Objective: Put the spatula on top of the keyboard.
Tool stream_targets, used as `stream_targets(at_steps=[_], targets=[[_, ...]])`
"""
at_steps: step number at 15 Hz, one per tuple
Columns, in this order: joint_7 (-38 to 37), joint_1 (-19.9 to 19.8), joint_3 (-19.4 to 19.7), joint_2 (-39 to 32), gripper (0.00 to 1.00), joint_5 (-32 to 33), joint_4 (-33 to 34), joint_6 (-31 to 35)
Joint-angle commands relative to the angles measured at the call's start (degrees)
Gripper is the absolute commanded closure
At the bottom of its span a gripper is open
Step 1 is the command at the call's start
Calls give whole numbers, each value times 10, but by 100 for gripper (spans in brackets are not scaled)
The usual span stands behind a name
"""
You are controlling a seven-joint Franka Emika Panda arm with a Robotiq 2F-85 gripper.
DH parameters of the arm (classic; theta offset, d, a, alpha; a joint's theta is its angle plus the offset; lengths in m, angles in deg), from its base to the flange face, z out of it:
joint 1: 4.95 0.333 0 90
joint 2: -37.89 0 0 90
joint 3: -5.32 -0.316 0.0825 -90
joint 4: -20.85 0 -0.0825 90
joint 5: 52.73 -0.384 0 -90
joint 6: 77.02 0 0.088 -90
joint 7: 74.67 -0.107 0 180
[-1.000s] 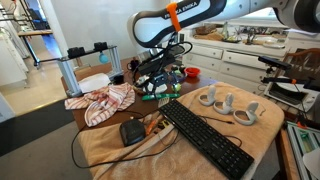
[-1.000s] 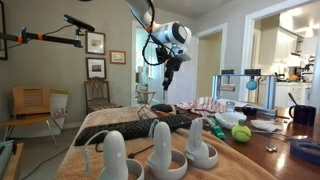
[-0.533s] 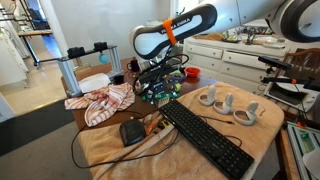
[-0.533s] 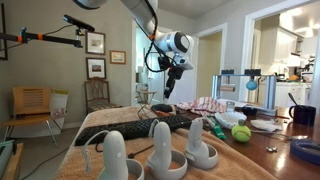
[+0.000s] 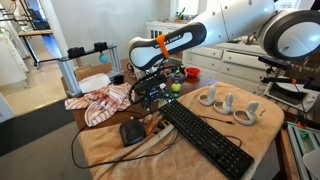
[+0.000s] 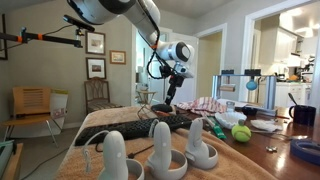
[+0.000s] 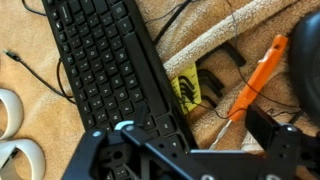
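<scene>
The robot's gripper should next move down and toward the mouse, to the orange handle's end by the spatula's shaft [image 7: 239, 106].
The long black keyboard [image 5: 205, 138] lies diagonally on the tan towel and shows in both exterior views [image 6: 130, 127]. In the wrist view it fills the left side [image 7: 105, 60]. The spatula has an orange handle [image 7: 262, 72] and a silver shaft, and lies on the towel to the right of the keyboard. In an exterior view it is a small orange streak by the mouse [image 5: 151, 124]. My gripper [image 7: 185, 150] [image 5: 152, 97] is open and empty, fingers wide apart, hovering above the keyboard's end and the spatula [image 6: 168, 102].
A black mouse [image 5: 133, 131] with cables lies next to the spatula. White VR controllers [image 5: 228, 103] [image 6: 150, 150] stand beyond the keyboard. A striped cloth [image 5: 102, 100], a tennis ball [image 6: 241, 132] and clutter sit further along the table. A yellow tag [image 7: 187, 88] lies beside the keyboard.
The arm has dropped lower and swung towards the mouse end of the keyboard. The gripper stays open. The spatula and keyboard have not moved.
</scene>
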Motion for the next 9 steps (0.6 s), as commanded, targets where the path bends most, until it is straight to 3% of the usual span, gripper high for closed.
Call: stream_targets(at_steps=[1, 9], targets=[[-18, 4, -1, -59, 0, -12, 87, -26], [-22, 14, -12, -120, 0, -14, 178, -85]])
